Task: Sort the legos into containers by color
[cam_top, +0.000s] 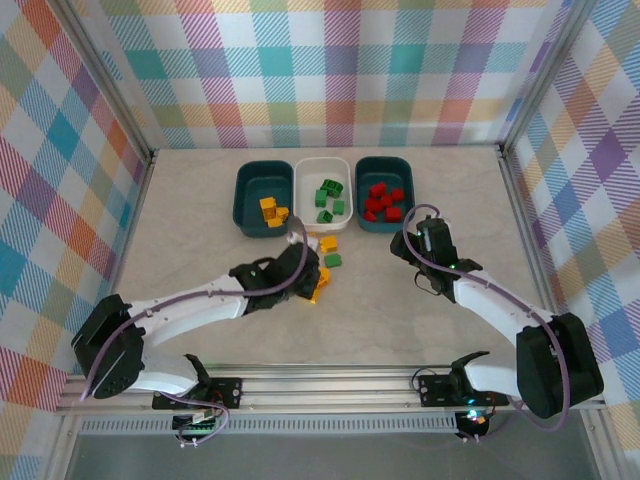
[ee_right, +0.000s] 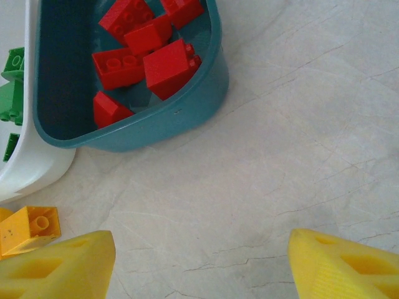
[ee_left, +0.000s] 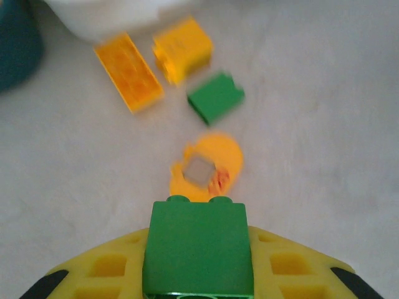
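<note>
The left gripper will carry its green lego outward past the loose bricks and over the white tub [cam_top: 298, 195] [ee_left: 118, 12], then let go of it, because that tub already has green ones in it.
My left gripper [ee_left: 198, 246] is shut on a green lego, whose studs point away from the camera. On the table just beyond it lie a round yellow-orange piece [ee_left: 206, 167], a green lego [ee_left: 216, 98] and two yellow legos [ee_left: 182, 48]. In the top view the left gripper [cam_top: 317, 284] sits at the left of these loose bricks [cam_top: 330, 252], partly over them. The left teal tub [cam_top: 240, 200] holds yellow legos, the white tub [cam_top: 298, 195] green ones, and the right teal tub [cam_top: 411, 195] red ones [ee_right: 149, 50]. My right gripper [ee_right: 202, 268] is open over bare table, near the red tub [ee_right: 156, 131].
The white tub's corner [ee_right: 31, 168] and one yellow lego [ee_right: 28, 230] lie at the left edge of the right wrist view. Aluminium frame posts and checked walls close in the table. Bare marble-look tabletop [cam_top: 200, 250] lies to the left and right of the tubs.
</note>
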Robot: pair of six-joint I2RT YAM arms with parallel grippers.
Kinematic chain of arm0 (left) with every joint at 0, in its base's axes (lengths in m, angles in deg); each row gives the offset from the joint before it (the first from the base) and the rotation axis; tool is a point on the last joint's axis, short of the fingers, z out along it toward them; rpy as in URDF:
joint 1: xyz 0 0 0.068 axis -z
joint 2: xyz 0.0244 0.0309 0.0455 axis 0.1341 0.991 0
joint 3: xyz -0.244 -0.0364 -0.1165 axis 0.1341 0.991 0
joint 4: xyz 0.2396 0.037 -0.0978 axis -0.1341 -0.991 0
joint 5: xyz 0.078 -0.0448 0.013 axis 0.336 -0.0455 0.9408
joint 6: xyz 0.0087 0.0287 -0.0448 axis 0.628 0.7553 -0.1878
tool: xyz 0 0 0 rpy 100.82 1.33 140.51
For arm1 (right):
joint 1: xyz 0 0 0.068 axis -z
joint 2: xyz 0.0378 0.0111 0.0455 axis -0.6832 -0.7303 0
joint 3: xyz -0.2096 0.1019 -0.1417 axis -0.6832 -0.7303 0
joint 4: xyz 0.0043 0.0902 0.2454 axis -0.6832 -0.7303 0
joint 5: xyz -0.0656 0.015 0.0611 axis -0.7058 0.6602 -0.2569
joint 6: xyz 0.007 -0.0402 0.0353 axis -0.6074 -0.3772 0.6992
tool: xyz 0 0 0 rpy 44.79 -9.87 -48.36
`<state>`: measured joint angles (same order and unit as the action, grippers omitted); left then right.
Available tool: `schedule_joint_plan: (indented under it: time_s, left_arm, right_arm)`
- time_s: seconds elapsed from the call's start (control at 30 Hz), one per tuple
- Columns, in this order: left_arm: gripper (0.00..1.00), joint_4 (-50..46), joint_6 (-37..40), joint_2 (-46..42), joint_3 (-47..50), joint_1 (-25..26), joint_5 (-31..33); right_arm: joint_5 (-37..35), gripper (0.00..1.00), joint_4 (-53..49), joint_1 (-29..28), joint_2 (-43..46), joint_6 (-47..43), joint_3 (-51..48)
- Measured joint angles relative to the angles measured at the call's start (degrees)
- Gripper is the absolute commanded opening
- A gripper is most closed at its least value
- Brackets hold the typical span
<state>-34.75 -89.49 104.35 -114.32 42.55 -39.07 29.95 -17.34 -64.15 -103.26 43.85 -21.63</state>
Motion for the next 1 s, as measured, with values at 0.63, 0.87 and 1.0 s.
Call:
schedule_joint_plan:
  time_s: [0.63,0.87,1.0]
  left_arm:
    - [0.14,-7.1,-0.4,45.2,-53.8,-16.3,-9.2]
    - [0.66,-13.5,0.8,55.3,-66.7,-17.3,-9.6]
    - [0.93,-15.2,1.7,55.2,-69.5,-17.8,-9.5]
  right_arm:
    - [2.0,0.73,0.2,0.0,0.0,0.0,-0.2]
    - [3.0,0.74,0.4,0.0,0.0,0.0,-0.2]
    - [3.3,0.74,0.7,-0.4,0.0,0.0,-0.2]
